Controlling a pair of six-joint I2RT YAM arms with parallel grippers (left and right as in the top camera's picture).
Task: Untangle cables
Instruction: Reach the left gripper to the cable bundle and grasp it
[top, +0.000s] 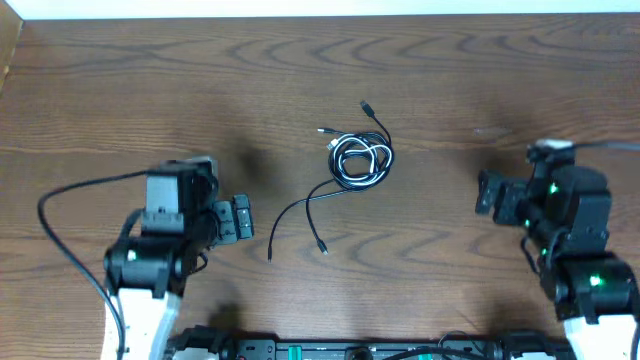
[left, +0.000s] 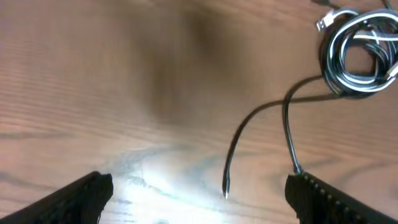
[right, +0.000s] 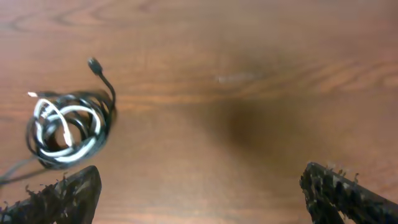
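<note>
The coil's facing side (top: 336, 163) (left: 328, 59) is outward and below my left gripper, so my left gripper needs to move outward next, to the right in the overhead view, and down onto it.
A small tangled coil of black and white cables (top: 361, 158) lies at the table's middle. Two loose black ends (top: 290, 215) trail from it toward the front left, and one plug end (top: 367, 106) points to the back. My left gripper (top: 236, 218) is open and empty, left of the trailing ends. In the left wrist view the coil (left: 359, 53) is at top right and the ends (left: 249, 143) lie between my fingers (left: 196, 196). My right gripper (top: 488, 195) is open and empty, right of the coil. The right wrist view shows the coil (right: 65, 129) at left of my fingers (right: 199, 193).
The wooden table (top: 300, 70) runs to a pale back edge at the top of the overhead view. A thick black arm cable (top: 60, 235) loops at the far left beside the left arm. The arm bases stand along the front edge.
</note>
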